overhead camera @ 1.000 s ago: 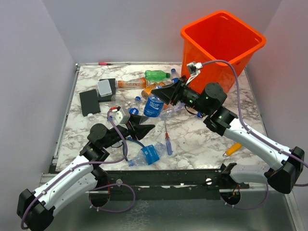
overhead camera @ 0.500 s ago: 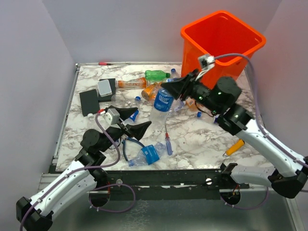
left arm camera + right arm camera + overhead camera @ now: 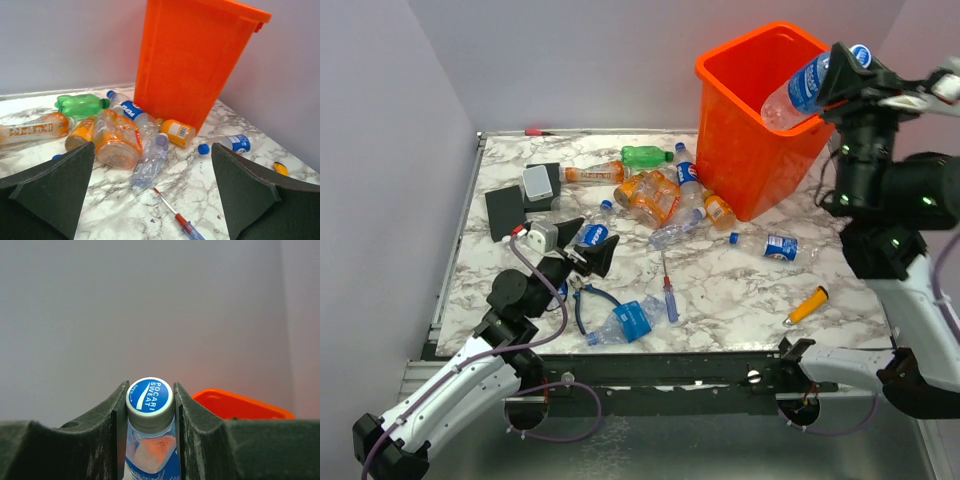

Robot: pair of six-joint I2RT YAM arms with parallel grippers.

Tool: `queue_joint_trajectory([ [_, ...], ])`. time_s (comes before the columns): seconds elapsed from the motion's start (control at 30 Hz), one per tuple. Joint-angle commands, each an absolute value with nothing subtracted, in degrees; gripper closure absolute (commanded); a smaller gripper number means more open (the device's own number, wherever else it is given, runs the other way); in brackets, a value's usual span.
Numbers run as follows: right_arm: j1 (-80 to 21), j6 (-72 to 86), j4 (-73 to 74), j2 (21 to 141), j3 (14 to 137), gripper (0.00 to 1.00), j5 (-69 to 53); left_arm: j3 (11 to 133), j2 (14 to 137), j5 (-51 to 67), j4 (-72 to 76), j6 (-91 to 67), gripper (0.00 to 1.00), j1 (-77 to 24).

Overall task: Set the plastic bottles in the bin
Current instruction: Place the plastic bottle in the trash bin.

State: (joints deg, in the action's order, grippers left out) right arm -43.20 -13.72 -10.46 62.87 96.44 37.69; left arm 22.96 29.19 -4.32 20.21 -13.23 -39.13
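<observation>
My right gripper lowers toward the orange bin's open top (image 3: 763,72) (image 3: 226,405) next and releases the bottle's neck, since the bottle's end with the cap still sticks out past the bin's rim.
My right gripper (image 3: 842,72) is shut on the neck of a clear, blue-labelled bottle (image 3: 798,90). The bottle hangs tilted over the open top of the orange bin (image 3: 750,150). In the right wrist view its blue cap (image 3: 150,397) sits between the fingers, with the bin rim (image 3: 240,405) behind. My left gripper (image 3: 588,240) is open, low over the table's left side, and a blue-labelled bottle (image 3: 592,234) shows under it. Several more bottles lie by the bin: green (image 3: 645,155), orange (image 3: 650,195) and clear (image 3: 675,232). The left wrist view shows them before the bin (image 3: 190,60).
Blue-handled pliers (image 3: 582,300) and a screwdriver (image 3: 668,290) lie near a crushed blue-labelled bottle (image 3: 625,322) at the front. A yellow-orange tool (image 3: 807,305) lies front right. Black blocks (image 3: 505,212) and a grey box (image 3: 538,182) sit at the left. One bottle (image 3: 775,245) lies right of the pile.
The right arm has taken its bottle from the left gripper and moved it up and to the right, over the bin. The left gripper has opened wide and shifted a little left.
</observation>
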Motion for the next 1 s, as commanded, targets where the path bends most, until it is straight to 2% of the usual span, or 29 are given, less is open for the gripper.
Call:
queue_joint_trajectory([
  [0.0, -35.0, -20.1, -17.7, 71.3, 98.8, 1.00, 43.9, 23.5, 30.5, -10.1, 18.0, -12.9, 0.01, -39.5],
  [0.17, -23.7, -7.5, -14.8, 79.1, 105.3, 1.00, 39.1, 24.2, 30.2, -12.6, 15.9, -11.6, 0.01, -39.6],
  [0.4, -18.1, -0.4, -11.2, 88.0, 107.6, 1.00, 37.7, 25.0, 29.5, -14.7, 13.8, -10.8, 0.01, -39.6],
  [0.6, -13.0, 9.5, -5.1, 91.0, 105.9, 0.99, 33.8, 25.1, 30.6, -13.7, 13.6, -10.8, 0.01, -39.6],
  [0.87, -11.2, 13.2, -0.2, 92.9, 102.9, 0.84, 27.9, 25.3, 31.5, -13.0, 13.5, -10.6, 0.01, -39.6],
  [0.93, -11.1, 13.8, 1.4, 92.8, 102.1, 0.75, 26.4, 25.4, 31.9, -12.8, 13.6, -10.5, 0.01, -39.6],
  [0.97, -11.1, 14.1, 1.8, 92.7, 101.8, 0.64, 25.6, 25.4, 32.0, -12.6, 13.5, -10.5, 0.01, -39.6],
])
